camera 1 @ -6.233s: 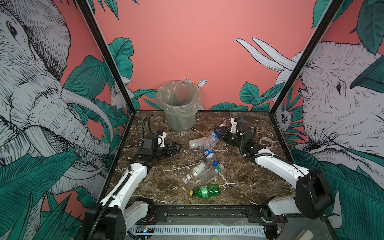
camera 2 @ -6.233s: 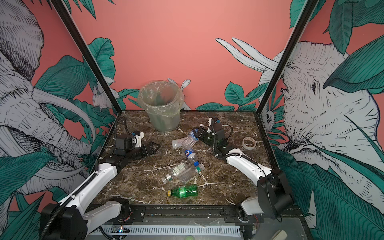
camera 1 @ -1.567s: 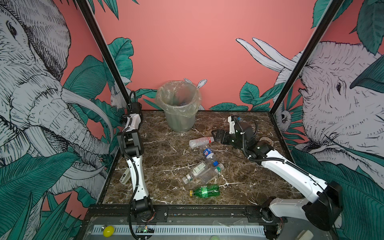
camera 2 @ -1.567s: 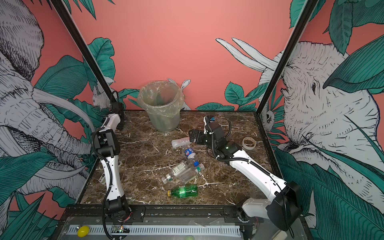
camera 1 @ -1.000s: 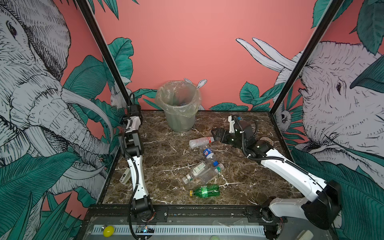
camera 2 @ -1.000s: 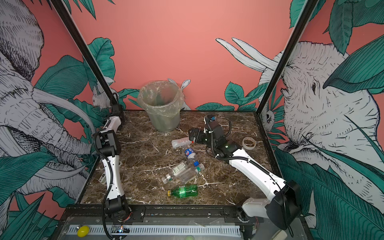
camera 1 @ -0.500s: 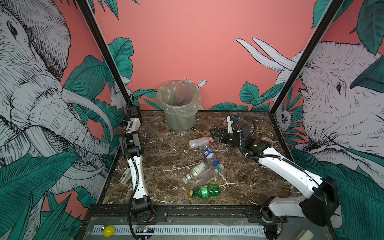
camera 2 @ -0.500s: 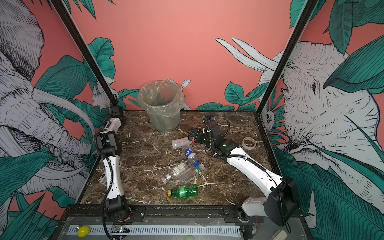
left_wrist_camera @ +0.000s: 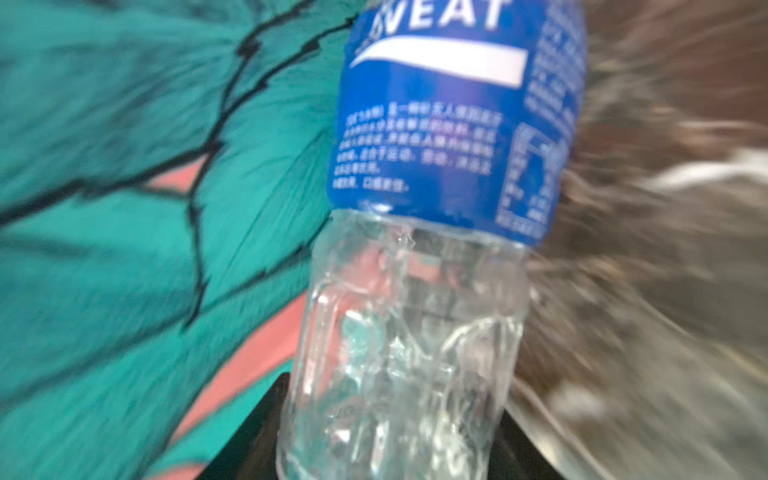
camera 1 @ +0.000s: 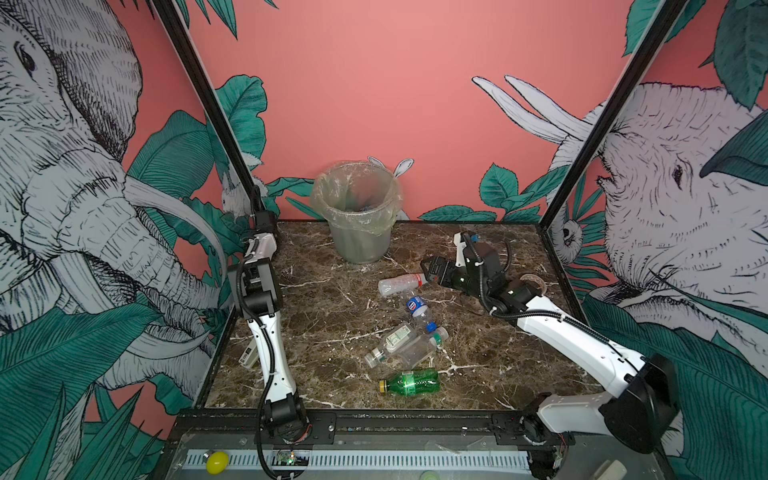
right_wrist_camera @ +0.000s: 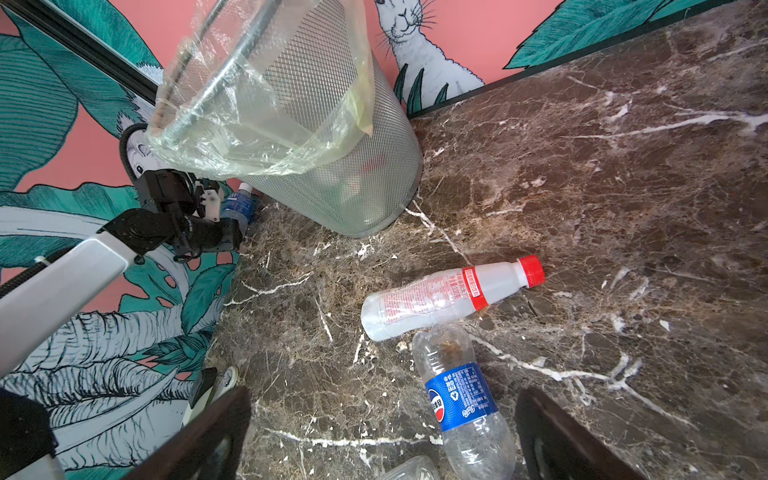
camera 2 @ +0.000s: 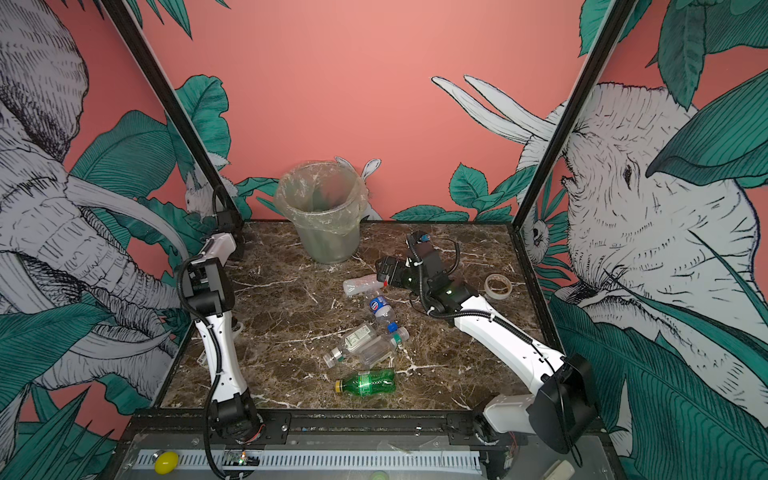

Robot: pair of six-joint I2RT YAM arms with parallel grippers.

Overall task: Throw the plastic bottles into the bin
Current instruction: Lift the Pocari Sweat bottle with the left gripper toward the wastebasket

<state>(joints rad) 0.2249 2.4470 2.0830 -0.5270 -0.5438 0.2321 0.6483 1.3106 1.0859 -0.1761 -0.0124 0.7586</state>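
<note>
My left gripper is beside the bin, and the bin's rim stands higher. I should raise my left gripper and turn it over the bin's opening (camera 1: 358, 188) to release the bottle.
My left gripper (left_wrist_camera: 390, 419) is shut on a clear plastic bottle with a blue label (left_wrist_camera: 453, 124). The right wrist view shows this gripper (right_wrist_camera: 230, 228) and its bottle (right_wrist_camera: 239, 205) low in the back left corner beside the bin (right_wrist_camera: 316, 124). The bin (camera 1: 357, 216) is a round bucket with a clear bag liner. My right gripper (right_wrist_camera: 382, 436) hangs open over a red-capped bottle (camera 1: 401, 284) and a blue-labelled clear bottle (right_wrist_camera: 461, 399). Nearer the front lie a cluster of clear bottles (camera 1: 405, 347) and a green bottle (camera 1: 411, 381).
A beige tape ring (camera 2: 498, 286) lies at the right side of the marble table (camera 2: 457, 374). A small pale object (camera 1: 248, 355) sits at the left table edge behind the left arm. Black frame posts and printed walls close in the back corners.
Six seconds ago the left arm lay low by the table's middle left; it now stands upright, reaching into the back left corner. The right gripper has edged left over the red-capped bottle.
</note>
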